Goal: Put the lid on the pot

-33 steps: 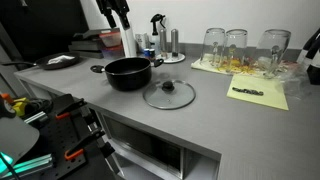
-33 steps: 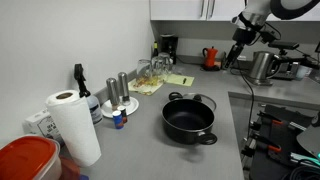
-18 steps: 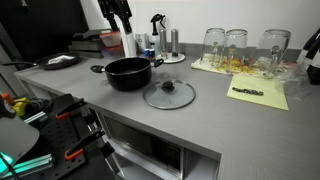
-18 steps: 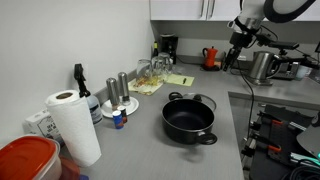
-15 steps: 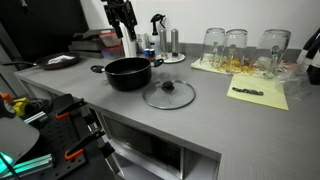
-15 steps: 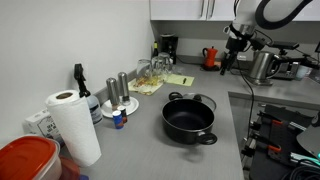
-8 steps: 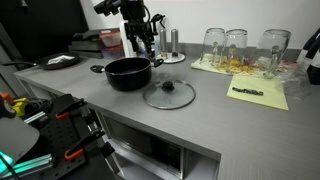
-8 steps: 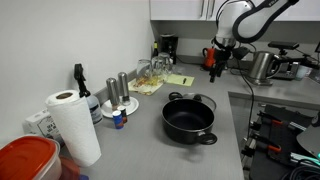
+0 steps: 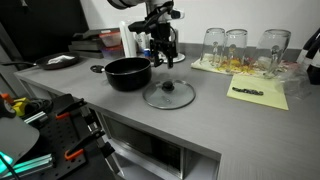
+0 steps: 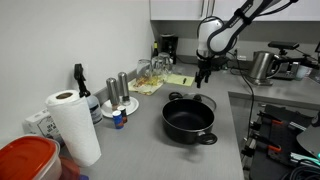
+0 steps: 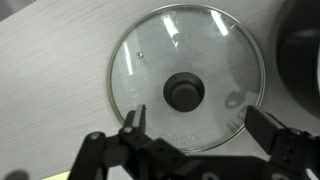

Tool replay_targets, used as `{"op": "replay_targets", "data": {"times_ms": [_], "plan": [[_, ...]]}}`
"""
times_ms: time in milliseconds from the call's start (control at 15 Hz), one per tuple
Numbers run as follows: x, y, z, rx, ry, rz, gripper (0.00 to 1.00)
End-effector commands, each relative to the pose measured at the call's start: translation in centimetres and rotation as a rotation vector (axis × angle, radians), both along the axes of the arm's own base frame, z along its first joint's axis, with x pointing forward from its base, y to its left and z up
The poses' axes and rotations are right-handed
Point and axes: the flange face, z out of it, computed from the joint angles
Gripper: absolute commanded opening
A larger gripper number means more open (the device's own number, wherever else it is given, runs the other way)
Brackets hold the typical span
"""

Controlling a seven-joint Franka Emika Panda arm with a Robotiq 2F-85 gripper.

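My gripper is above the black knob, which stands up from the middle of the flat lid, so I should lower my open fingers around that raised part and close on it.
The lid (image 9: 169,94), clear glass with a metal rim and black knob, lies flat on the grey counter just beside the pot (image 9: 128,72). The pot is black, wide and empty, and also shows in the other exterior view (image 10: 190,118). My gripper (image 9: 163,56) hangs open in the air above the lid and beside the pot; it also shows in an exterior view (image 10: 205,75). In the wrist view the lid (image 11: 150,65) fills the middle, the open fingers (image 11: 200,123) straddle its near edge without touching it, and the pot (image 11: 303,45) shows at the right edge.
Upturned drinking glasses (image 9: 236,45) stand at the back on a cloth. A yellow paper (image 9: 260,94) lies near the lid. A spray bottle (image 9: 157,30), a paper towel roll (image 10: 72,125), shakers (image 10: 120,90) and a kettle (image 10: 262,66) are around. The counter's front edge (image 9: 190,140) is close to the lid.
The arm has swung from behind the pot across to above the lid and come lower. The lid and the pot have not moved.
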Motion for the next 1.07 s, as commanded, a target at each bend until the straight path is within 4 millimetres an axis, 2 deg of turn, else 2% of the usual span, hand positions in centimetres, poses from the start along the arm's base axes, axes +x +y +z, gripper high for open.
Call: {"op": "replay_targets", "data": {"times_ms": [0,200,333,733,1000], "plan": [[3.9,-1.2,-2.7,-0.010,0.031,-0.032,1.00],[5.4,-2.0,-4.2,-0.002,0.051,-0.055,1.00],[5.6,-2.2,-4.6,0.011,0.060,-0.061,1.00],[5.0,-2.1,-5.2,0.035,0.075,-0.100,1.00],[4.6,-2.3,-6.8,0.047,0.115,-0.125,1.00]]}}
